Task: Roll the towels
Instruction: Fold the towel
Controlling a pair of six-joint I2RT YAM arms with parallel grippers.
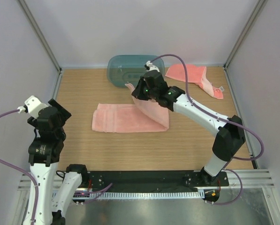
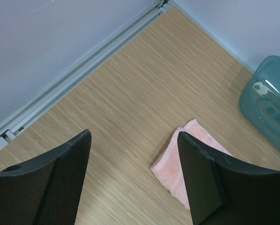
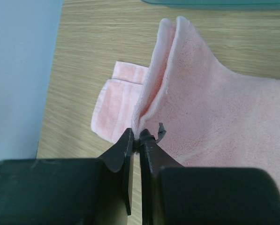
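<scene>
The towel's pinched edge needs to go across and down next in my right gripper and be released, since the towel's uncovered end [image 1: 99, 122] [image 3: 110, 112] lies below and to its left in the top view.
A salmon-pink towel [image 1: 121, 118] lies folded lengthwise in the middle of the table. Its right end is lifted off the wood, pinched by my right gripper [image 1: 140, 93]. In the right wrist view that gripper [image 3: 139, 137] is shut on the doubled edge of the towel [image 3: 205, 103], which hangs away from the fingertips. A second towel [image 1: 192, 75] lies crumpled at the back right with a white tag at its end. My left gripper [image 1: 59, 112] is raised over the left side of the table, well away from both towels. In the left wrist view it [image 2: 135, 159] stands open with nothing between its fingers, and the towel's corner [image 2: 170, 168] shows below.
A translucent teal oval tub [image 1: 126, 69] stands at the back centre, just behind my right wrist; it also shows in the left wrist view as the tub [image 2: 271, 105]. Metal frame rails [image 1: 55, 89] and white walls border the wooden table on the left, back and right.
</scene>
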